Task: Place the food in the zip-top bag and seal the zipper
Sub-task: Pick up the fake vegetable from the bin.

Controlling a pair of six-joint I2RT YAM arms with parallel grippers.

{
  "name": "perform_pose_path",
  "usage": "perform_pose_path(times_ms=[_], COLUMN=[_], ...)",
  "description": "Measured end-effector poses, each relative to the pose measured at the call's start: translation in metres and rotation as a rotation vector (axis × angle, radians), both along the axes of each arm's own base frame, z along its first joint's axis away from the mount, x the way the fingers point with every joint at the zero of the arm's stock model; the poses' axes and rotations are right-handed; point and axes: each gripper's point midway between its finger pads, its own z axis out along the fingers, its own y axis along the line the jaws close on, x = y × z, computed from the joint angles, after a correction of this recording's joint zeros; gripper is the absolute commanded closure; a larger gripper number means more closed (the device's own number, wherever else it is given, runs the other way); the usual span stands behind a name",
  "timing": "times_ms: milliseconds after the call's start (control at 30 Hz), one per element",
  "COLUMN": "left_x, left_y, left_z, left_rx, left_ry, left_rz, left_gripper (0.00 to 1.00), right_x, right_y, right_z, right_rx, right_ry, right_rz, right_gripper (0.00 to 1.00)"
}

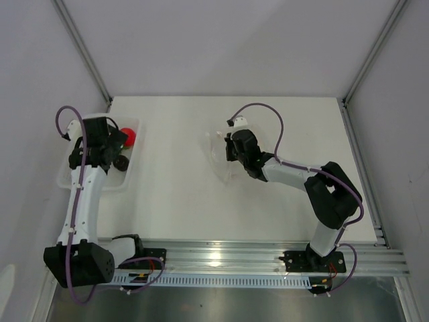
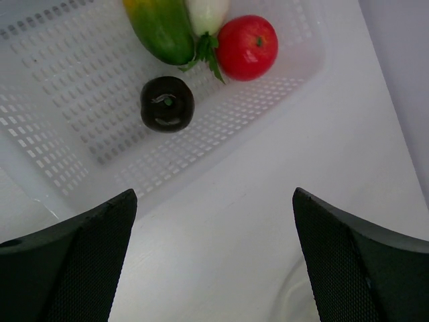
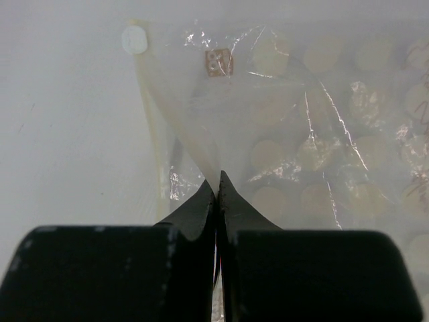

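Next, my open left gripper lowers into the white basket (image 2: 80, 121), fingers on either side of the dark round piece (image 2: 167, 104), because it sits apart from the other food.
The clear zip-top bag (image 1: 221, 157) lies mid-table; in the right wrist view it (image 3: 315, 134) covers the middle and right, crinkly, with pale round marks. My right gripper (image 3: 218, 178) is shut on a pinched fold of the bag near its edge strip (image 3: 153, 127). The food sits in the white perforated basket (image 2: 80, 121) at far left: a red tomato (image 2: 247, 47), a white piece (image 2: 206, 13), a green-and-orange piece (image 2: 164, 30) and a dark round piece (image 2: 167, 103). My left gripper (image 2: 213, 261) is open and empty, above the basket and its food.
The basket (image 1: 70, 171) stands at the table's left edge by the grey wall. A metal rail runs along the near edge under the arm bases. White table surface lies between basket and bag.
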Motion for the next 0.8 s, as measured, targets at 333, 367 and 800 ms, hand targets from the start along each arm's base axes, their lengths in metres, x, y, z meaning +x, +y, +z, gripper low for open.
perform_pose_path(times_ms=[333,367,800], left_x=[0.022,0.023,0.046], left_y=[0.028,0.030,0.056], left_z=[-0.073,-0.081,-0.129], left_rx=[-0.104,-0.113,-0.171], left_ry=[0.195,0.222,0.343], left_rz=[0.151,0.160,0.238], left_gripper=[0.01,0.01,0.01], right_x=[-0.005,-0.006,-0.004], right_y=[0.010,0.010,0.011], right_z=[-0.001,-0.002,-0.001], right_rx=[0.041,0.042,0.066], right_ry=[-0.010,-0.009,-0.006], right_rz=[0.067,0.072,0.100], right_gripper=[1.00,1.00,1.00])
